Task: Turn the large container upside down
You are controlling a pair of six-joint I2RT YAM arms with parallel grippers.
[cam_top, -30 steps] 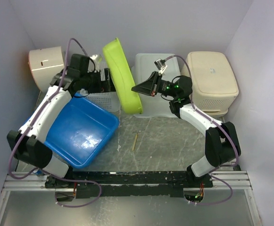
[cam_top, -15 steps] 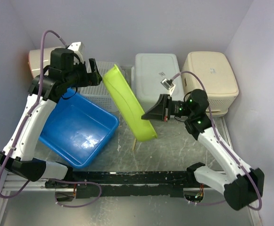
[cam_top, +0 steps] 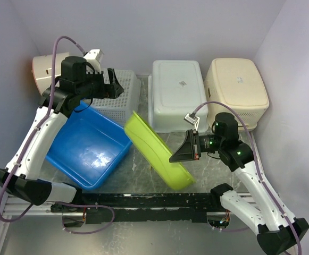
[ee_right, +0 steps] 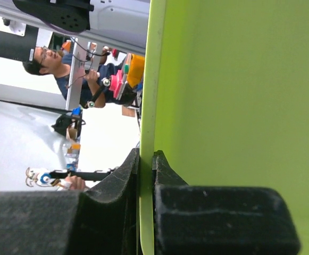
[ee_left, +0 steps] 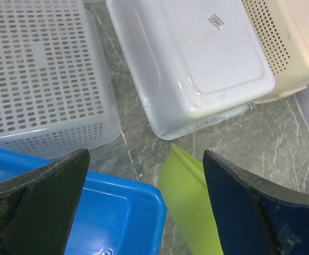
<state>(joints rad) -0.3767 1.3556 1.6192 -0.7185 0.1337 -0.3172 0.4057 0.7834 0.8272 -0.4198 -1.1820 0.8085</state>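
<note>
The container hangs on edge, so the robot's right gripper will next tip the container's pinched rim over outward, toward the near edge of the white upturned tub, and let it go.
The lime-green container (cam_top: 157,154) hangs tilted on edge over the table's front middle, its low end near the front rail. My right gripper (cam_top: 176,158) is shut on its rim; in the right wrist view the fingers (ee_right: 117,186) pinch the thin green edge (ee_right: 147,106) from both sides. My left gripper (cam_top: 111,89) is open and empty, high over the white perforated basket (cam_top: 123,101). The left wrist view looks down between its spread fingers (ee_left: 42,202) onto the green container (ee_left: 189,207), which it does not touch.
A blue bin (cam_top: 90,149) sits open at the left, right beside the green container, and also shows in the left wrist view (ee_left: 111,218). A white upturned tub (cam_top: 176,93) and a cream basket (cam_top: 238,90) stand at the back. A cream round object (cam_top: 42,71) is far left.
My right gripper has brought the green container down and toward the front, from nearly upright at the back to leaning low. My left gripper has drawn away from it, up and to the left.
</note>
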